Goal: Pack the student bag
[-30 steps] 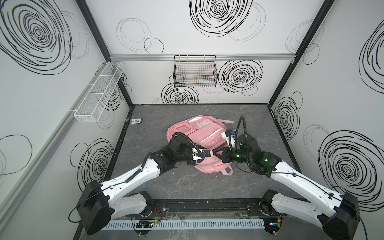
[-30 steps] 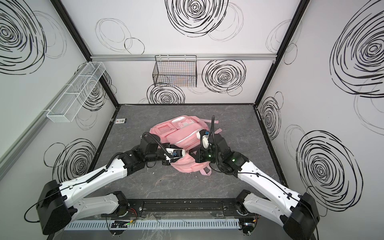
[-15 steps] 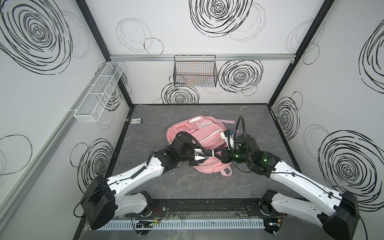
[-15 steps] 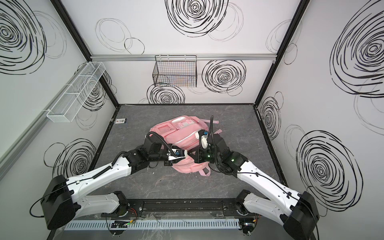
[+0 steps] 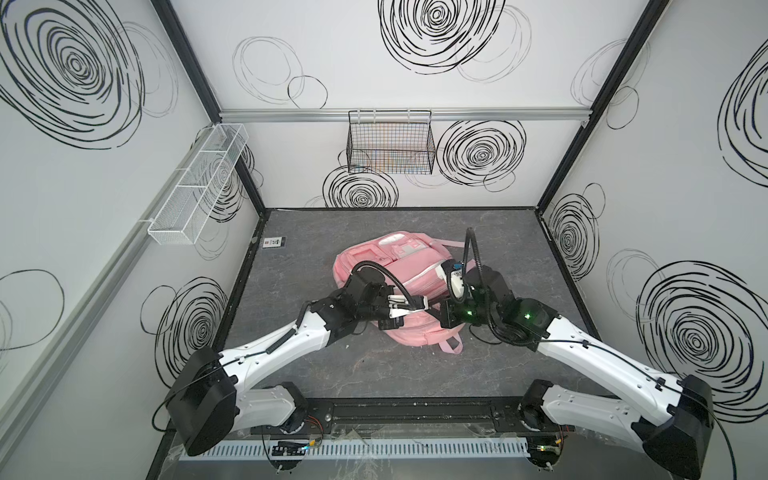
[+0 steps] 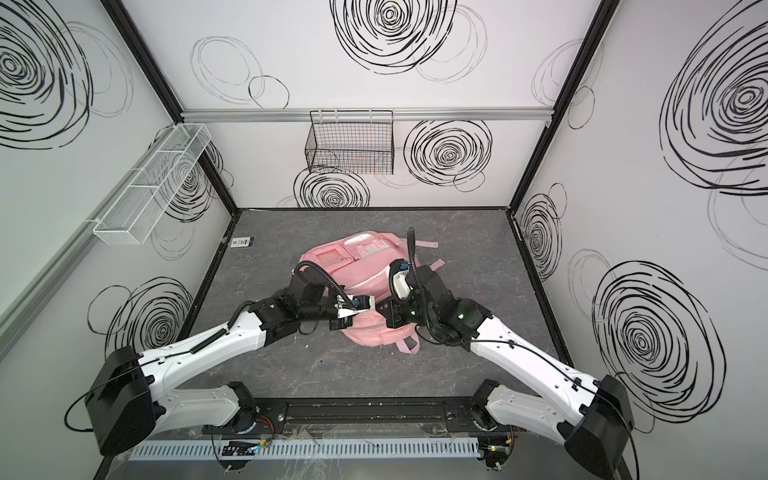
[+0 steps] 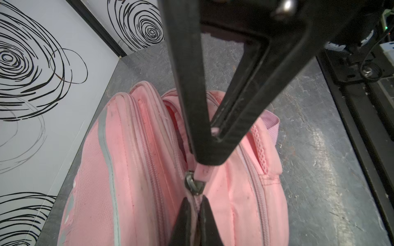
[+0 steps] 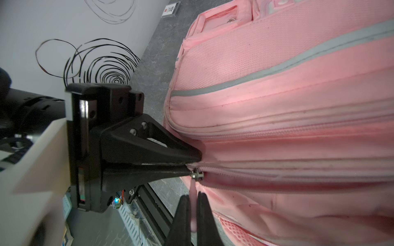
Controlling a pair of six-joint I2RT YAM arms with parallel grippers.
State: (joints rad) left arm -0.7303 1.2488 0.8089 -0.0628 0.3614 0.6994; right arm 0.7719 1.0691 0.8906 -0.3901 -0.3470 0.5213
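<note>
I should next move my right gripper outward along the gaping zip, away from my left gripper, and then let go of the pull tab, because the open part of the zip is outward of it.
The student bag, a large pink backpack with a grey trim stripe, lies flat in the middle of the grey table. Both grippers meet at its near end. My left gripper is shut on the bag's zip seam, just behind the metal slider. My right gripper is shut on the pink pull tab that hangs from that slider. The zip behind the slider gapes slightly open in the left wrist view.
A black wire basket hangs on the back wall. A white mesh shelf is on the left wall. A small label card lies at the table's back left. A black rail runs along the front edge.
My left gripper has moved right to the slider and closed on the zip seam. The right gripper has kept its hold on the pull tab.
</note>
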